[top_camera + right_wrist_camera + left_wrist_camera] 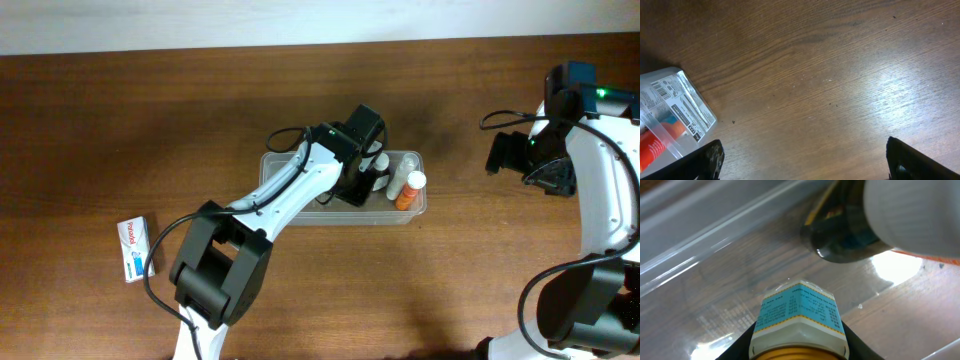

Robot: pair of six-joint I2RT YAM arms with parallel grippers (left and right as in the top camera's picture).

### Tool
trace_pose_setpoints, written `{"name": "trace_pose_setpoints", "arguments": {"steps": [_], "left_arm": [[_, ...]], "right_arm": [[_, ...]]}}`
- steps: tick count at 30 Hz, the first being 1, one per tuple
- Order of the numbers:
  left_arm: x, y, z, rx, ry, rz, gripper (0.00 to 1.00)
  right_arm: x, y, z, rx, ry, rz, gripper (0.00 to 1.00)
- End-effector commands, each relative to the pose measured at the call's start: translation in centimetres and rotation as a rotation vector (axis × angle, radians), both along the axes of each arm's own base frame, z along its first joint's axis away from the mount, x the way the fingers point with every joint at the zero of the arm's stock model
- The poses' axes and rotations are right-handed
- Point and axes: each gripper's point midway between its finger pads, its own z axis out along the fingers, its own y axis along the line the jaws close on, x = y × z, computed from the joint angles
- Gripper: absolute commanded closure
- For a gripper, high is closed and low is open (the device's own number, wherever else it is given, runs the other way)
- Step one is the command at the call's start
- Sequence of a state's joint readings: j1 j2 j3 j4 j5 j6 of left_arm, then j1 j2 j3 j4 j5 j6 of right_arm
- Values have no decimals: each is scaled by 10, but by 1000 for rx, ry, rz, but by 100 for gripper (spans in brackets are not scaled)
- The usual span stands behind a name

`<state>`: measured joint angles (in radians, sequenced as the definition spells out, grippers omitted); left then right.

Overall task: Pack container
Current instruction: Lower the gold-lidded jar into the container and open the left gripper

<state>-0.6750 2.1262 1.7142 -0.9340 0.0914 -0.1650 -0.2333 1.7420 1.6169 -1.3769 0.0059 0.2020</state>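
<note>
My left gripper should next turn square with the container's side, move down and release the gold-lidded jar onto the container's clear bottom just below.
The clear plastic container (275,165) lies in the middle of the table and its corner shows in the right wrist view (682,107). Small bottles stand in its right end, one orange with a white cap (408,190). My left gripper (365,175) reaches down into the container and is shut on a small bottle with a blue label and a gold cap (799,317), held just above the clear floor (715,300). A dark bottle (845,235) stands just ahead of it. My right gripper (802,160) is open and empty over bare wood, right of the container.
A small white and blue box (134,248) lies on the table at the left. The table's far edge (300,45) runs along the top.
</note>
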Motion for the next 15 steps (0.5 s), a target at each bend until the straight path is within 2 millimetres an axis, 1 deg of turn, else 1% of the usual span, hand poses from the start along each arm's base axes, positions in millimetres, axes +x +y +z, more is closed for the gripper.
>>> {"name": "trace_pose_setpoints", "arguments": {"steps": [1, 7, 10, 15], "left_arm": [[6, 3, 2, -1, 1, 147, 100], [6, 2, 2, -21, 27, 276, 99], [7, 2, 1, -37, 50, 390, 99], [3, 0, 0, -40, 63, 415, 100]], "right_arm": [[-2, -1, -3, -3, 13, 4, 4], [-2, -1, -3, -3, 12, 4, 4], [-2, -1, -3, -3, 12, 4, 4], [-3, -1, -3, -2, 14, 4, 4]]}}
